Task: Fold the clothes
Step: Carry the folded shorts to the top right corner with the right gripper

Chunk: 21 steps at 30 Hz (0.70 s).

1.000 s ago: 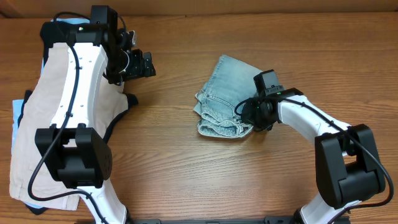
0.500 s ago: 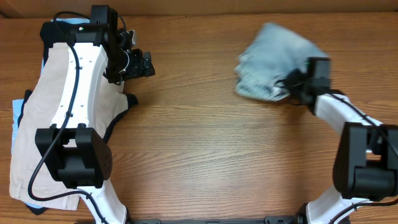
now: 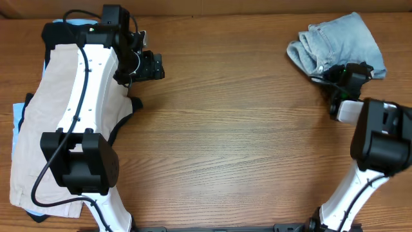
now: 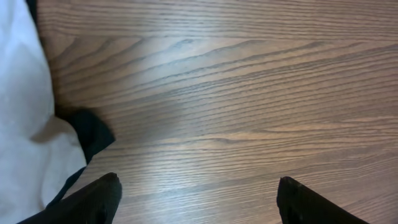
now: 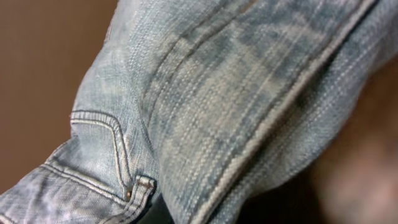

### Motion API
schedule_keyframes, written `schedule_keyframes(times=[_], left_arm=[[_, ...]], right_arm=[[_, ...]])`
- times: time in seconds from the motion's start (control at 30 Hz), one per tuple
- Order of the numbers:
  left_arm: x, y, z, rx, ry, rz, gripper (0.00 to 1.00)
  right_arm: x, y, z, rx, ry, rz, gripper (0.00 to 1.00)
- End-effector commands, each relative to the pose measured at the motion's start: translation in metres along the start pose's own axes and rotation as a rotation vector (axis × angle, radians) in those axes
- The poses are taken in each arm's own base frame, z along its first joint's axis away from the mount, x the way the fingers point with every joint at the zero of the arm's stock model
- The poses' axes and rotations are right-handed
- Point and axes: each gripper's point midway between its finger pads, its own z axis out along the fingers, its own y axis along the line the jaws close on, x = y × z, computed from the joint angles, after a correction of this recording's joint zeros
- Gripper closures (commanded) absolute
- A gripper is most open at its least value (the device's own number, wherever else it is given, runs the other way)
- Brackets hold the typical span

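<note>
I will carry the denim shorts a little farther outward by the caught near edge and release them in the top right corner, since that is where the folded shorts should go.
The folded light-blue denim shorts lie bunched at the table's far right corner. My right gripper is at their near edge, and its arm is stretched toward that corner. In the right wrist view the denim fills the frame with a pocket seam and a rivet. It hides the fingers, and the cloth stays caught at the jaws. My left gripper is open and empty over bare wood at the far left. Its dark fingertips stand wide apart.
A pile of other garments lies at the left under my left arm: beige shorts, a black piece and a pale-blue piece. A black corner of cloth shows in the left wrist view. The table's far edge runs just behind the denim shorts.
My right gripper swung the denim shorts from the table's middle up and to the far right corner. The left arm has hardly moved.
</note>
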Motion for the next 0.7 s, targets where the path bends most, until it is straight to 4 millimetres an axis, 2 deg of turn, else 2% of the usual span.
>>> schedule_keyframes(times=[0.0,0.1,0.33,0.37,0.4,0.47,0.5,0.67], left_arm=[[-0.005,-0.011,-0.009,0.004,-0.038,0.048,0.17],[-0.006,-0.015,-0.008,0.007,-0.045,0.059,0.17],[-0.009,-0.018,-0.007,0.010,-0.057,0.067,0.17],[-0.009,-0.018,-0.007,0.010,-0.057,0.067,0.17],[-0.009,-0.018,-0.007,0.010,-0.057,0.067,0.17],[-0.009,-0.018,-0.007,0.010,-0.056,0.067,0.17],[-0.008,-0.018,-0.007,0.010,-0.054,0.067,0.17],[-0.006,-0.017,-0.007,0.009,-0.045,0.064,0.15]], right_arm=[[0.011,-0.006,0.026,0.006,-0.008,0.032,0.96],[0.002,0.010,0.042,-0.032,-0.032,0.030,0.96],[-0.035,0.049,0.048,-0.102,-0.123,0.031,0.95],[-0.039,0.055,0.048,-0.114,-0.132,0.032,0.87],[-0.043,0.059,0.049,-0.124,-0.139,0.033,0.73],[-0.048,0.069,0.048,-0.155,-0.149,0.030,0.33],[-0.049,0.077,0.046,-0.186,-0.147,0.018,0.02],[-0.047,0.108,0.030,-0.287,-0.044,-0.045,0.00]])
